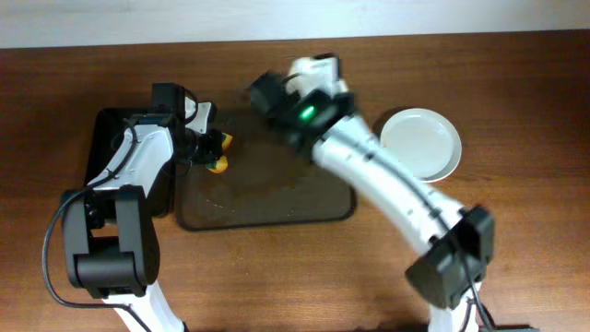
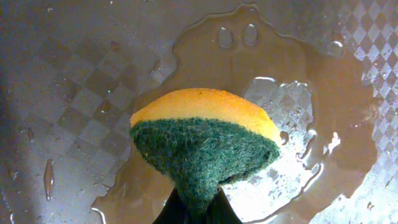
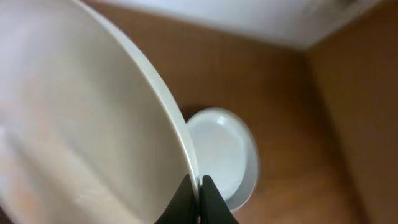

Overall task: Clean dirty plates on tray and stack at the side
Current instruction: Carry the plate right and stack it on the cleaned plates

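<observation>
My right gripper holds the tilted plate. It needs to swing past the tray, level the plate and lower it before it releases the plate on top of the clean plate.
My left gripper (image 2: 198, 210) is shut on a yellow sponge with a green scouring face (image 2: 205, 140). It holds the sponge just above the wet floor of the dark brown tray (image 2: 74, 93), near the tray's left end (image 1: 267, 210). My right gripper (image 3: 194, 186) is shut on the rim of a white plate (image 3: 93, 124), which is tilted and seen almost edge on. In the overhead view that gripper (image 1: 265, 92) is over the tray's far edge, and its plate is hard to make out. A clean white plate (image 1: 420, 143) lies on the table right of the tray and shows again (image 3: 224, 152) in the right wrist view.
A smaller black tray (image 1: 103, 148) lies left of the brown one, under my left arm. A pool of brownish water (image 2: 336, 93) spreads over the brown tray's floor. My right arm (image 1: 387, 180) crosses the tray's right corner. Bare wooden table (image 1: 304, 277) runs along the front.
</observation>
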### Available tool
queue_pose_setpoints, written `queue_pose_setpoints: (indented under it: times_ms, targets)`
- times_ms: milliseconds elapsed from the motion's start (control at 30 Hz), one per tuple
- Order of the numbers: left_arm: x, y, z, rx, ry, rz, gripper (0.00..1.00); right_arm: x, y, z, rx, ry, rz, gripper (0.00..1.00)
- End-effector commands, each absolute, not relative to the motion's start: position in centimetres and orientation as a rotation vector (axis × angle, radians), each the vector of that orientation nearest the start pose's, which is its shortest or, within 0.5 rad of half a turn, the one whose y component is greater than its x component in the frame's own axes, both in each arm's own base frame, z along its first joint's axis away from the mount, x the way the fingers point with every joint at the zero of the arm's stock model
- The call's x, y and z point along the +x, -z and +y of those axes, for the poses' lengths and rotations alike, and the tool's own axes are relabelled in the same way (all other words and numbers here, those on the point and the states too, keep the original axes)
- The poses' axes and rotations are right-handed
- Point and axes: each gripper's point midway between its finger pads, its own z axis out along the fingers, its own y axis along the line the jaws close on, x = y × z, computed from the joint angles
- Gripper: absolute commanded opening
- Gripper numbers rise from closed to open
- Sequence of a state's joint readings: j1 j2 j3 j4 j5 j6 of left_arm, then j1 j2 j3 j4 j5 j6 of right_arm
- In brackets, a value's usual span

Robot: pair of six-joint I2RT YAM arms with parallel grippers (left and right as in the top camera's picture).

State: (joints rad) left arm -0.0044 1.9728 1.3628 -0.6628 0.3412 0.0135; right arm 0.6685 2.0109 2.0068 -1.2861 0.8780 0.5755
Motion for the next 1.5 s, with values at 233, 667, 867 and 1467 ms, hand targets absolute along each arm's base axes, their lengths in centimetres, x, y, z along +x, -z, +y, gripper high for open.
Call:
queue_pose_setpoints:
  times_ms: [233,667,867,1467]
  targets:
    - [42.7,-3.8,-6.3,0.094,0.511,2.805,0.0,44.3,-18.1,-0.6,0.593,0.081,2.763,0.04]
    - [43.0,-3.9,-6.3,0.097,0.508,2.792,0.0,41.1,-6.7,-9.0,0.906,-0.035,2.812,0.04]
    - [43.1,-4.2,-6.4,0.1,0.511,2.784,0.0,39.6,-4.3,-7.1,0.868,-0.071,2.886,0.04]
    - [44.1,-12.0,-2.5,0.072,0.169,2.632,0.0,39.9,-6.6,-9.6,0.887,0.108,2.852,0.15]
